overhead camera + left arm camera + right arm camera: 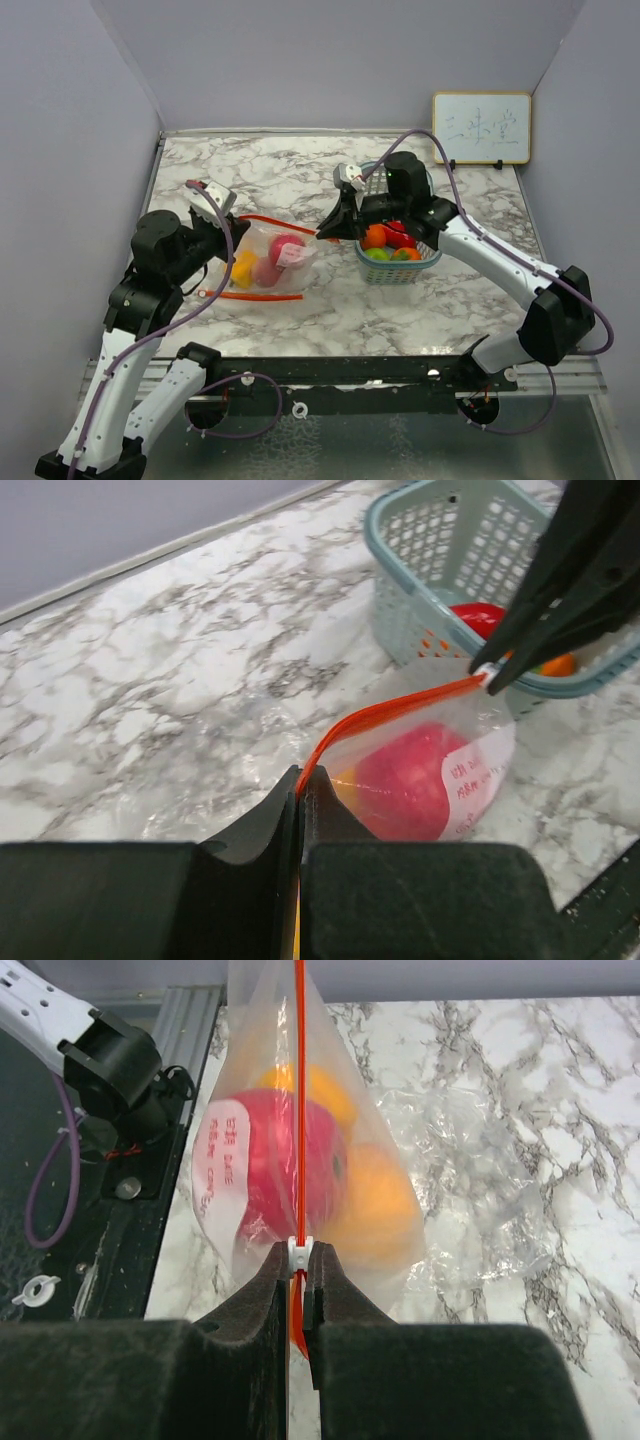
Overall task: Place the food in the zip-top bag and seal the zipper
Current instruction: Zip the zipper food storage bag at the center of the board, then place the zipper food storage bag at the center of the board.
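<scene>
A piece of the orange-red zipper shows past the white slider. I need to pull my right gripper and the white slider outward and slightly toward the basket to the zipper's end [301,1343] and let go.
The clear zip-top bag [272,258] hangs upright between my grippers, left of the basket. Inside it are a red-pink fruit [275,1175] and orange and yellow pieces [375,1205]. The orange-red zipper [280,224] runs taut along its top. My left gripper [300,777] is shut on the zipper's left end; it also shows in the top view [228,222]. My right gripper [300,1255] is shut on the white slider at the zipper's right end, and also shows in the top view [322,234] and the left wrist view [487,675]. More food [390,240], orange, red and green, lies in the basket.
The teal lattice basket [420,262] stands just right of the bag, under my right arm. Crinkly clear plastic [190,780] lies flat on the marble beside the bag, with another orange-red strip [255,296] in front of it. A small whiteboard [481,128] leans at the back right.
</scene>
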Controlling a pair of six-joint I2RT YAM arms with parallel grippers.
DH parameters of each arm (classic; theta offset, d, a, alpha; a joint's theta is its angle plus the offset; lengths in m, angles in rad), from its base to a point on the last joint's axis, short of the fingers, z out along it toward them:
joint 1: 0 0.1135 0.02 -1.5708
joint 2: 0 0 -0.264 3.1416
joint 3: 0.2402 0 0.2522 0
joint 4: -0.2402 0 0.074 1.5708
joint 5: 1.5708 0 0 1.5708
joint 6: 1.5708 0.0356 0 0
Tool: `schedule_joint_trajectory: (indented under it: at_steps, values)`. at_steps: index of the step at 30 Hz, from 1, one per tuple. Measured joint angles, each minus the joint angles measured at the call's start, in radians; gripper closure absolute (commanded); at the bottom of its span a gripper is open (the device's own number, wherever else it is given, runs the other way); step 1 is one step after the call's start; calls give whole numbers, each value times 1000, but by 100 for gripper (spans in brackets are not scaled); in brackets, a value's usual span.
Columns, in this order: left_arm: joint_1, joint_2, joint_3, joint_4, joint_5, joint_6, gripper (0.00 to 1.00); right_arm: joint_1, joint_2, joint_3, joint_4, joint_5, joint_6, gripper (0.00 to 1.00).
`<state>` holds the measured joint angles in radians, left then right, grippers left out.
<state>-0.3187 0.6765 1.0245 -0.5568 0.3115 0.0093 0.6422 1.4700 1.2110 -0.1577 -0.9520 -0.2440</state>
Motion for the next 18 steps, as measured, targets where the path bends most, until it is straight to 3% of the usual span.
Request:
schedule_joint_trajectory:
  at_steps: [10, 16, 17, 18]
  values:
    - [-4, 2, 1, 1, -275, -25, 100, -19, -28, -29, 11, 42, 0, 98]
    - [-4, 3, 1, 10, -402, -43, 100, -21, -33, -48, 16, 168, 13, 98]
    - [-4, 2, 0, 16, -419, -45, 100, -22, -33, -48, 16, 190, 16, 97]
    - [-3, 3, -1, 24, -435, -49, 100, -24, -33, -48, 15, 225, 26, 83]
